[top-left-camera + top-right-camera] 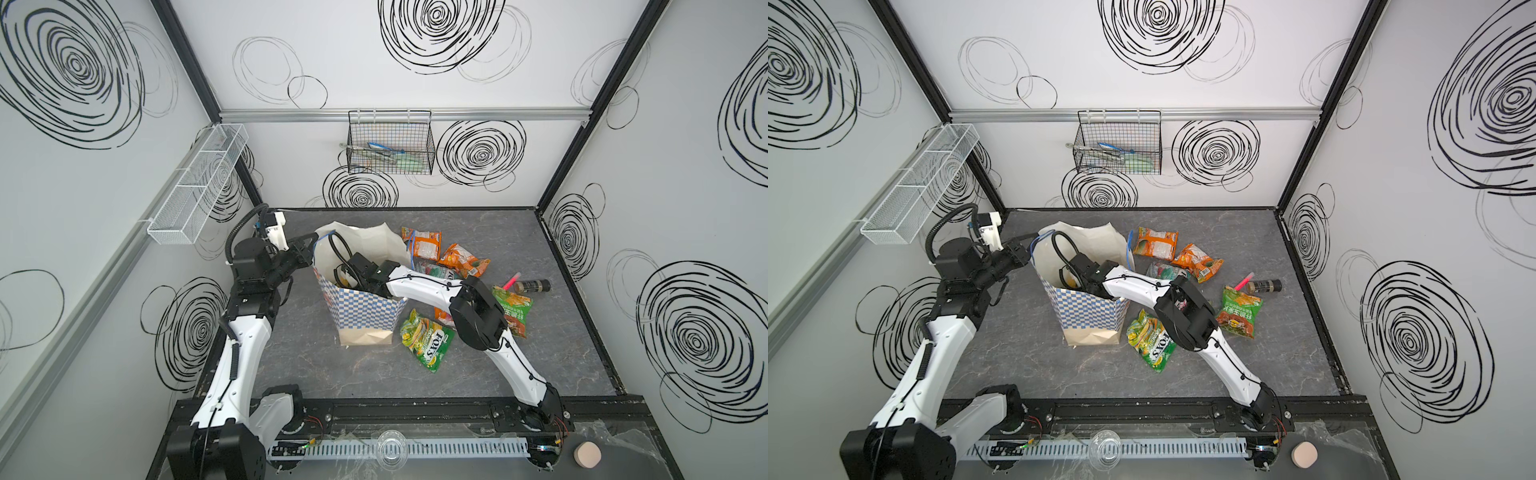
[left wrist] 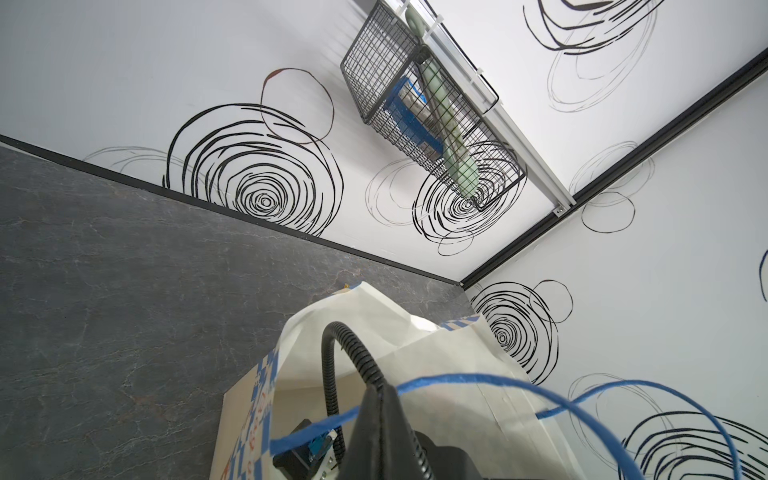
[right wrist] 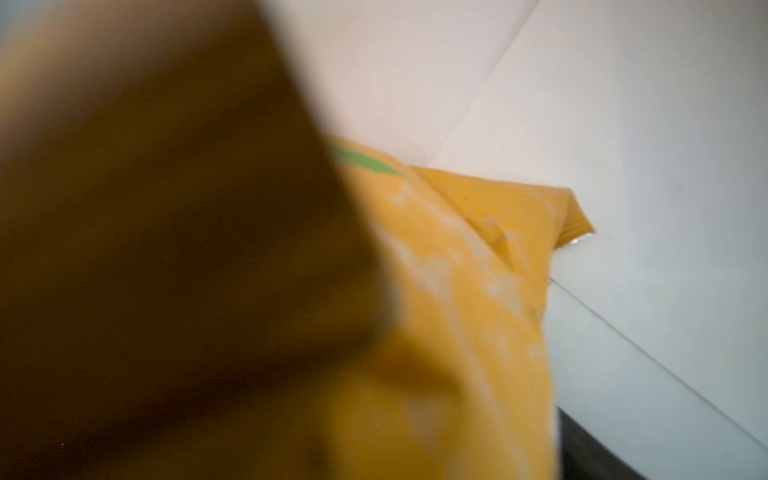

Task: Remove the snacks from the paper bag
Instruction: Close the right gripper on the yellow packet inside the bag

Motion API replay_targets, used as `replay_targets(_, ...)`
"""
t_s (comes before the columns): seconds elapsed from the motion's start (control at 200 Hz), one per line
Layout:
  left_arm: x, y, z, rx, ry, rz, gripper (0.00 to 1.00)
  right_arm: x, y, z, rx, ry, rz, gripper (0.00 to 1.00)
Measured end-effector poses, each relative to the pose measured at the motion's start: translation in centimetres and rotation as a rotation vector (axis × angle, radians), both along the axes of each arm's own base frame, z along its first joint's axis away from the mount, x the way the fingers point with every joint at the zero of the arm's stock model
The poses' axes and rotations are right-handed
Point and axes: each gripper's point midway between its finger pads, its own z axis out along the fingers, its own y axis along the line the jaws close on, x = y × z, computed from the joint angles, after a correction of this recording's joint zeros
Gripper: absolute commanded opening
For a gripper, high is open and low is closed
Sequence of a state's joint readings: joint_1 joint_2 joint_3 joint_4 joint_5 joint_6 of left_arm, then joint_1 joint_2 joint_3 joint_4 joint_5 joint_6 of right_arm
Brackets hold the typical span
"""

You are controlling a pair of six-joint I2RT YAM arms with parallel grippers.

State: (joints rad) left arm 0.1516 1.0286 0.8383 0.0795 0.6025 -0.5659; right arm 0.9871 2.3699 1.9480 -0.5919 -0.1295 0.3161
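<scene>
Next, my right gripper should close on the body of the yellow packet inside the paper bag (image 1: pixel 361 311), because that packet already lies directly before it.
The paper bag (image 1: pixel 361 311) (image 1: pixel 1088 311) stands upright mid-table with its mouth open. My left gripper (image 1: pixel 309 245) (image 2: pixel 384 388) is shut on the bag's blue cord handle (image 2: pixel 478 380) at the far left rim. My right arm reaches down into the bag, so its gripper is hidden in both top views. In the right wrist view a yellow packet (image 3: pixel 478 270) fills the frame against the bag's inner wall, and the jaws are too blurred to read. Several snacks lie right of the bag: two orange packets (image 1: pixel 424 245) (image 1: pixel 463 259), a green packet (image 1: pixel 515 309) and a green FOX'S packet (image 1: pixel 426 343).
A dark jar (image 1: pixel 534 286) and a pink marker (image 1: pixel 512 281) lie at the right, beyond the green packet. A black wire basket (image 1: pixel 390 143) hangs on the back wall and a white mesh basket (image 1: pixel 199 183) on the left wall.
</scene>
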Motion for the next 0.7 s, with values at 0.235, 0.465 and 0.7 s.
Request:
replay_targets(0.235,0.0,0.0,0.0,-0.008,-0.002,-0.001,0.53,-0.1,0.2,0.1,0.013,0.007,0.010,0.27)
replay_targets(0.465,0.0,0.0,-0.1,-0.005,-0.006,0.000,0.73,0.2,0.2,1.5,0.031,-0.005,0.003,0.06)
replay_targets(0.7,0.0,0.0,-0.1,-0.009,-0.007,0.001,0.76,0.5,-0.5,2.4,0.004,-0.026,-0.014,0.00)
